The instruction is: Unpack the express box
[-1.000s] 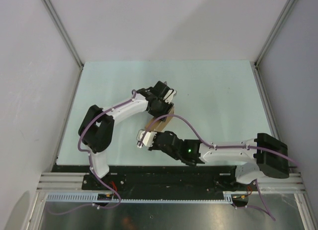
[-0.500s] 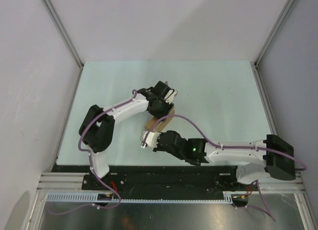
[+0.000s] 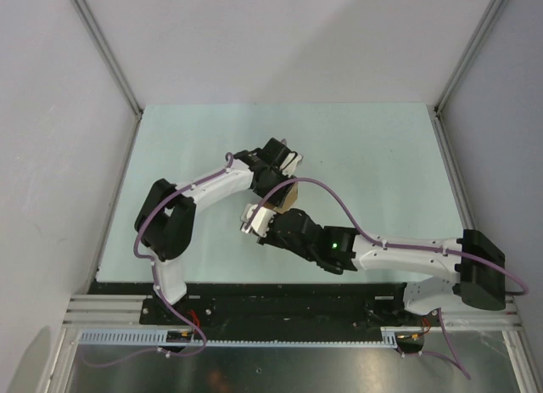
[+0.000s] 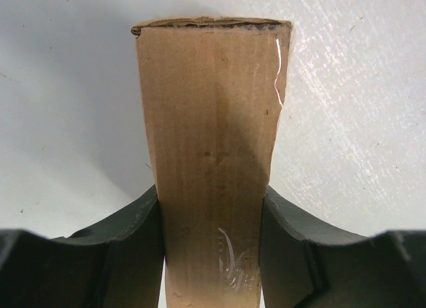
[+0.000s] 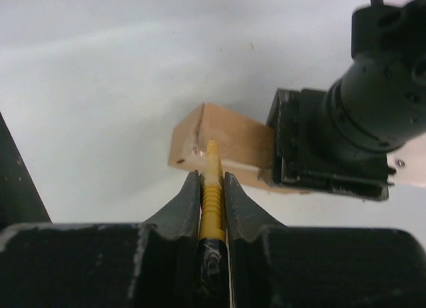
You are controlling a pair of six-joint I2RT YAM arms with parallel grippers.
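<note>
The utility knife (image 5: 212, 181) will be released next, as my right gripper will move down and to its right in the top view, where clear tabletop lies below it.
The express box (image 4: 213, 135) is a small brown cardboard carton lying on the pale table. My left gripper (image 4: 212, 245) is shut on its far half, one finger against each side. In the right wrist view the box (image 5: 229, 142) lies just ahead, its right end inside the left gripper (image 5: 326, 145). My right gripper (image 5: 212, 188) is shut on a yellow-black utility knife (image 5: 212, 181), whose tip touches the box's front face. From above, the box (image 3: 283, 198) shows only as a small brown patch between the left gripper (image 3: 277, 174) and the right gripper (image 3: 254, 219).
The pale table (image 3: 373, 155) is walled by grey panels at the back and both sides. A purple cable (image 3: 327, 189) arches from the right arm over the box area. The black rail (image 3: 280, 308) with the arm bases runs along the near edge.
My right arm has reached forward and up, bringing the knife tip from clear of the box to its front face. The left gripper and the box have stayed put.
</note>
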